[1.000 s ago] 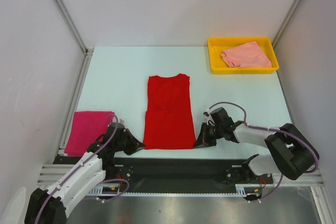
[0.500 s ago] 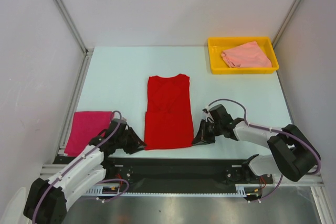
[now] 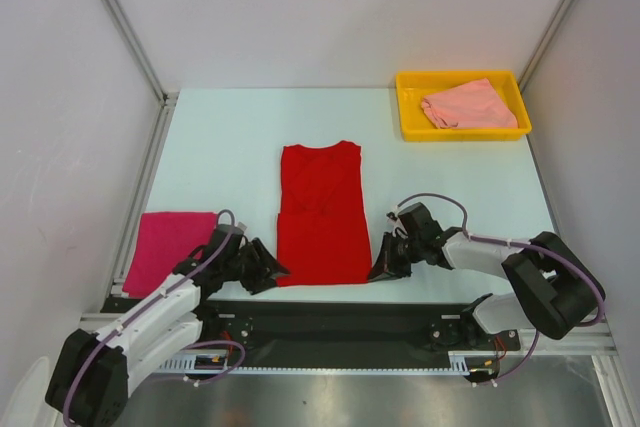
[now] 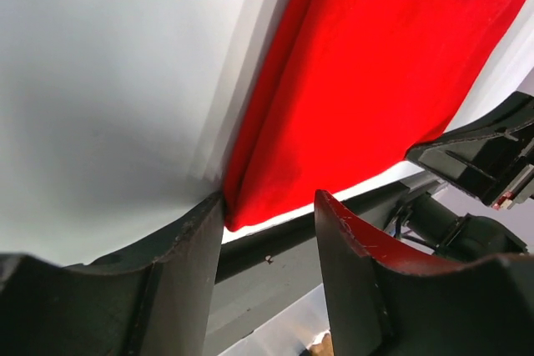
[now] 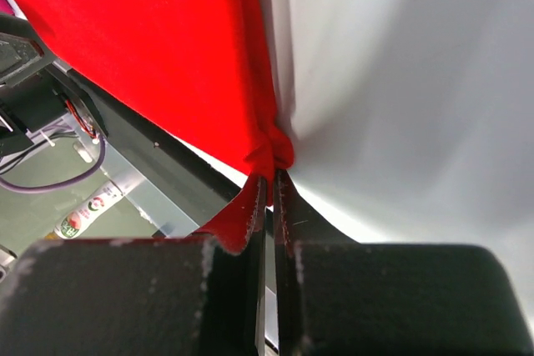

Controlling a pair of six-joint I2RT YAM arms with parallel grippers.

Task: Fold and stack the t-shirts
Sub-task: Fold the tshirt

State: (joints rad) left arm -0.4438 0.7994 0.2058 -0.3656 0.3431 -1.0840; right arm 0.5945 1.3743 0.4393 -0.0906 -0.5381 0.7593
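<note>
My left gripper stays low at the tabletop next and closes its fingers on the red t-shirt's loose near corner (image 3: pixel 282 282) (image 4: pixel 237 216), which lies between its open fingers.
The bright red t-shirt (image 3: pixel 320 212) lies flat and folded to a narrow strip in the middle of the table. My left gripper (image 3: pixel 264 267) sits at its near left corner with jaws apart. In the left wrist view that gripper (image 4: pixel 269 198) is open, and the red t-shirt's corner (image 4: pixel 350 81) rests by the left finger, not pinched. My right gripper (image 3: pixel 385 262) is shut on the near right corner; in the right wrist view the red cloth (image 5: pixel 167 47) bunches between its closed tips (image 5: pixel 269 177). The magenta t-shirt (image 3: pixel 165 247) lies folded at the left. The salmon t-shirt (image 3: pixel 468 105) lies crumpled in the tray.
A yellow plastic tray (image 3: pixel 408 117) stands at the back right of the table. The table's near edge and a black rail (image 3: pixel 340 317) run just in front of both grippers. White walls and metal frame posts (image 3: pixel 125 27) enclose the sides.
My left gripper has gone from shut to open, letting go of the red t-shirt's near left corner. The right gripper has stayed shut on its corner, and the shirt's near edge shifted slightly.
</note>
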